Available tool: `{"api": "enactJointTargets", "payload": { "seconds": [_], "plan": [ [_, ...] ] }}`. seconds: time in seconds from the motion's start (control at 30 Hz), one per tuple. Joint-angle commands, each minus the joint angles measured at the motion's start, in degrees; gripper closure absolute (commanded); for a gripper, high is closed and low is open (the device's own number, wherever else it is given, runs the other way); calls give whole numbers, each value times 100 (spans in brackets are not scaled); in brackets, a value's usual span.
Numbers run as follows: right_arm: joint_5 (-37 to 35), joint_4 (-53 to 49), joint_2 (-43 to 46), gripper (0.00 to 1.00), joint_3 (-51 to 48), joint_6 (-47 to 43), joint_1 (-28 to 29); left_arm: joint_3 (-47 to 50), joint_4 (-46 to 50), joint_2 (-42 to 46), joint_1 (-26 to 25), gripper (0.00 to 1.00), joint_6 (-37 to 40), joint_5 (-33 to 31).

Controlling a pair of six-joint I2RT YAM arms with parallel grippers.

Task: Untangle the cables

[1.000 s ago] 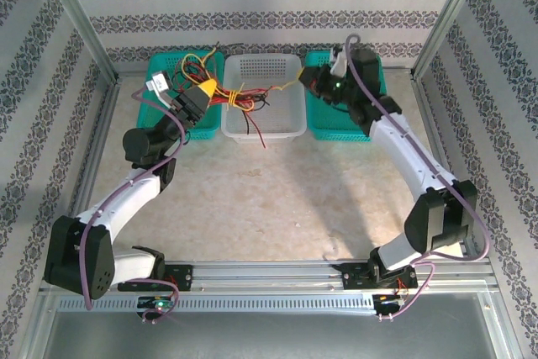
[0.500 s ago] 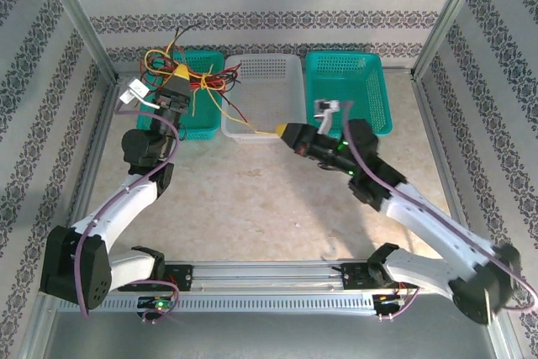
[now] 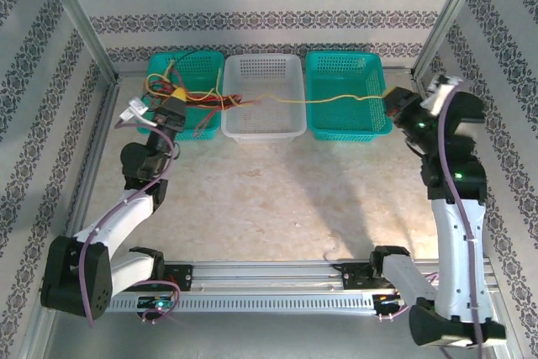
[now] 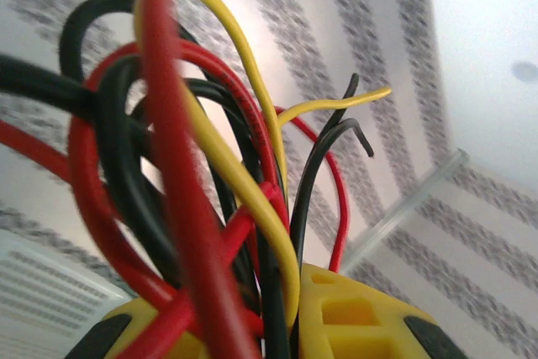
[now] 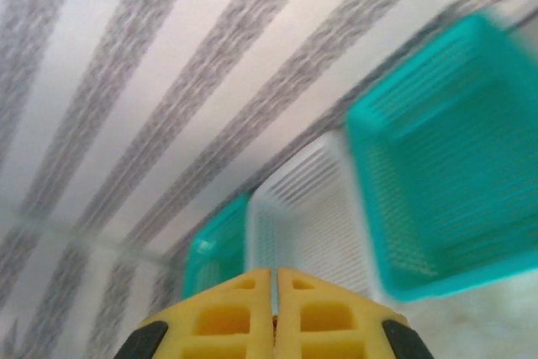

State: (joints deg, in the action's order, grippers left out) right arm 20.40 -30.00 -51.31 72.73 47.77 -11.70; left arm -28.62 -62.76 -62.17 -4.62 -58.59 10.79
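The left gripper carries the cables back next, then lowers them onto the table in front of the white basket's near side.
A tangle of red, black and yellow cables [image 3: 202, 100] hangs over the left teal basket [image 3: 192, 57], with my left gripper [image 3: 174, 98] shut on it. In the left wrist view the cables [image 4: 210, 199] rise in loops from between the yellow fingers [image 4: 361, 317] of my left gripper [image 4: 273, 329]. One yellow cable [image 3: 336, 98] runs out of the tangle, stretched across the white basket [image 3: 261, 128] and the right teal basket [image 3: 345, 128], to my right gripper [image 3: 392, 102]. In the right wrist view my right gripper [image 5: 274, 313] is shut, its pads pressed together.
Three baskets stand in a row at the back of the table. The right wrist view looks at the right teal basket [image 5: 454, 149], the white basket [image 5: 311, 216] and the left teal basket [image 5: 214, 262]. Metal frame posts [image 3: 80, 31] and patterned walls enclose the table.
My right arm has swung from in front of the white basket to the far right, drawing the yellow cable out across the baskets. The left gripper has dropped slightly with the tangle.
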Motion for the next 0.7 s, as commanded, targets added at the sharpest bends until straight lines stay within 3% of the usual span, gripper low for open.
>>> {"api": "enactJointTargets", "payload": {
  "seconds": [0.0,0.1,0.27,0.4,0.67],
  "plan": [
    [-181,-27,206,100,276,171,-776,205,510,349,334,100,-250,-286],
    [221,323,80,100,303,448,-876,280,823,446,331,100,-267,-144],
    [674,991,183,100,311,758,-842,-42,1622,362,154,100,-10,885],
    [535,812,210,100,479,672,-824,26,2342,238,-555,100,409,1253],
    [379,899,191,100,224,744,-506,132,2824,-39,-2188,100,1168,1037]
  ]
}}
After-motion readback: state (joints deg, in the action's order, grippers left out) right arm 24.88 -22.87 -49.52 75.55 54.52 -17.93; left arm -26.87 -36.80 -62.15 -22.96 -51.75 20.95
